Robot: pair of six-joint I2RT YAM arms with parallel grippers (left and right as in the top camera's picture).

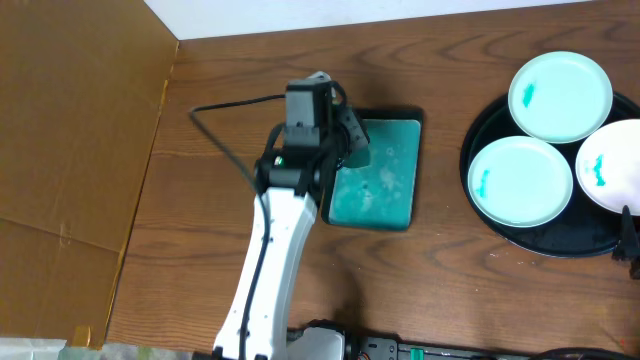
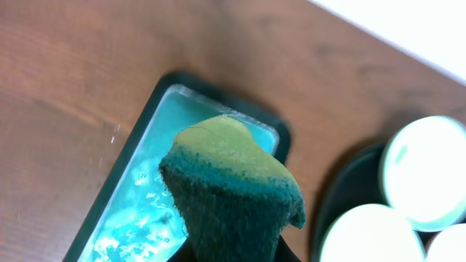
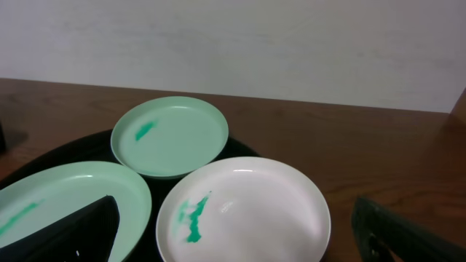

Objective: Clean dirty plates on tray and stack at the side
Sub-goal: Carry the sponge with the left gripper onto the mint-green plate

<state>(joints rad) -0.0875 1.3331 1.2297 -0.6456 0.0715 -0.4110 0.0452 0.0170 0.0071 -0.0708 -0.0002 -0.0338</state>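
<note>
The left gripper moves across to the smear on the plate closest to the teal tray (image 2: pixel 135 218) next and comes down onto the plate's middle beside the smear.
Three round plates, each with a turquoise smear, lie on the round black tray (image 1: pixel 556 246) at the right: one at the back (image 1: pixel 560 95), one at the front left (image 1: pixel 520 180), one at the right edge (image 1: pixel 612 165). My left gripper (image 1: pixel 352 142) is shut on a green scouring sponge (image 2: pixel 231 191) and holds it over the small teal tray (image 2: pixel 135 218). My right gripper (image 3: pixel 237 222) is open, its fingers wide apart on either side of the nearest white plate (image 3: pixel 255 207). The other plates (image 3: pixel 171 135) (image 3: pixel 58 200) lie behind and to the left.
The small rectangular teal tray (image 1: pixel 385 190) with wet foam sits mid-table under the left arm. A brown cardboard sheet (image 1: pixel 70 130) covers the left side. A black cable (image 1: pixel 220 140) hangs in a loop along the left arm.
</note>
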